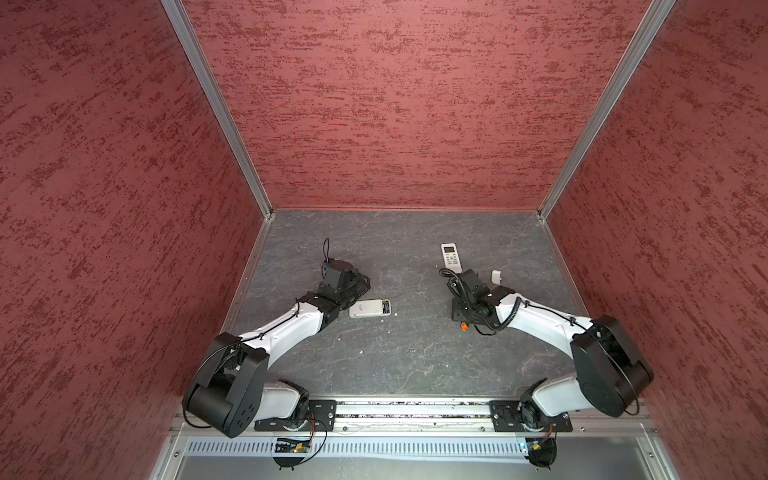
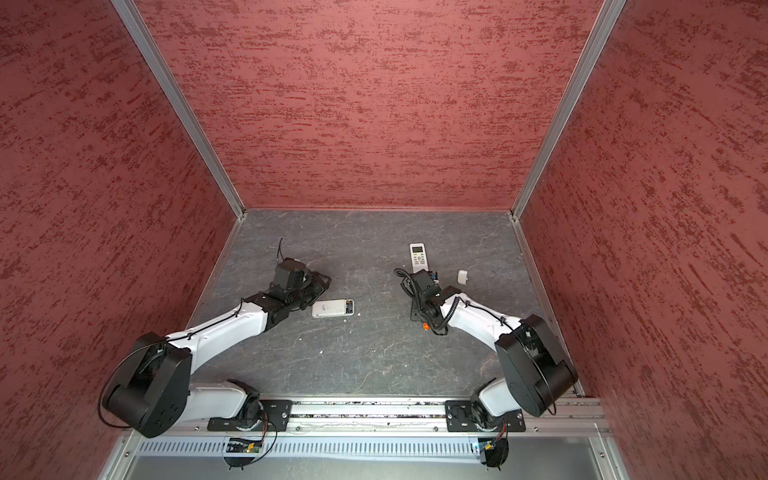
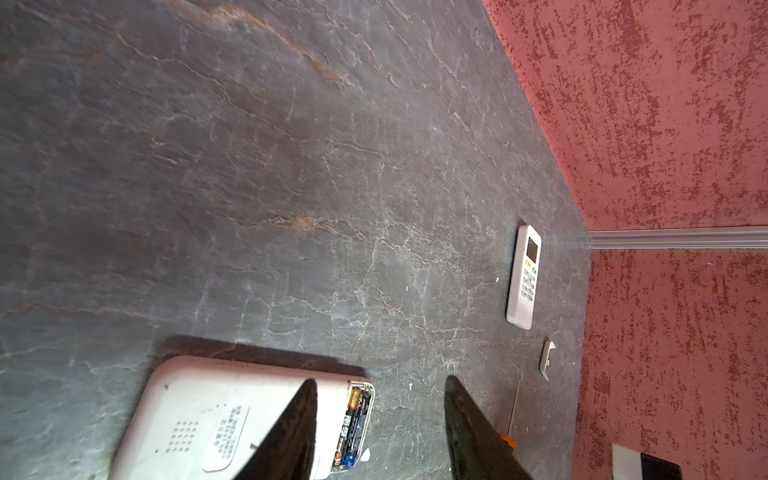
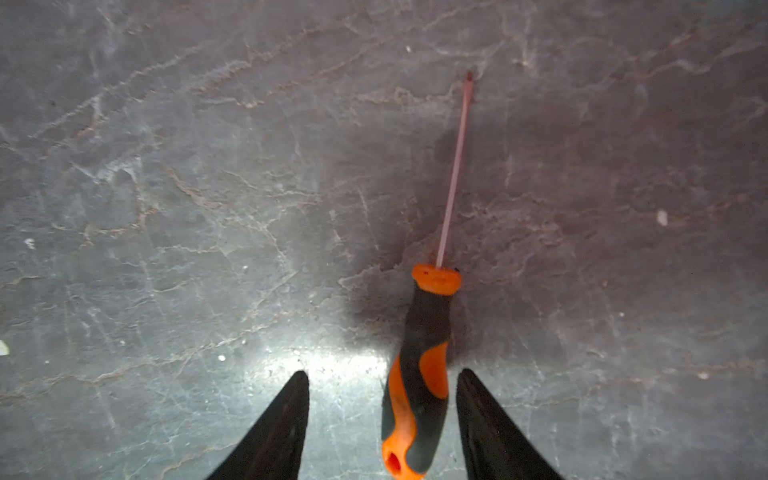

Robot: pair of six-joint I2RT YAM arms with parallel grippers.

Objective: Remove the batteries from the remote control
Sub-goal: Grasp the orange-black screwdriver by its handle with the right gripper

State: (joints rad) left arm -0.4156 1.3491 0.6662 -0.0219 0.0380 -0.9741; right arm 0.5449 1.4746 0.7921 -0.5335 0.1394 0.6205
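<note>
My right gripper moves down next and closes on the screwdriver handle's middle [image 4: 420, 372] below it, since the open fingers already stand on both sides.
A white remote control [image 3: 216, 419] lies face down near the left arm, in both top views [image 1: 365, 309] [image 2: 328, 308]. Its end compartment is uncovered, and dark batteries [image 3: 353, 428] with a gold-brown end sit inside it. My left gripper [image 3: 380, 380] hovers open over that end; one finger [image 3: 291, 432] crosses the remote's back and nothing is held. My right gripper [image 4: 383, 373] is open. The orange-and-black screwdriver [image 4: 419, 382] lies on the table between its fingers, with a gap on each side.
A second white remote [image 1: 450, 257] lies face up at the back right, with a small white cover [image 1: 496, 276] beside it. The screwdriver's orange end [image 1: 464, 326] shows under the right wrist. Red walls enclose the grey stone table [image 1: 415, 357].
</note>
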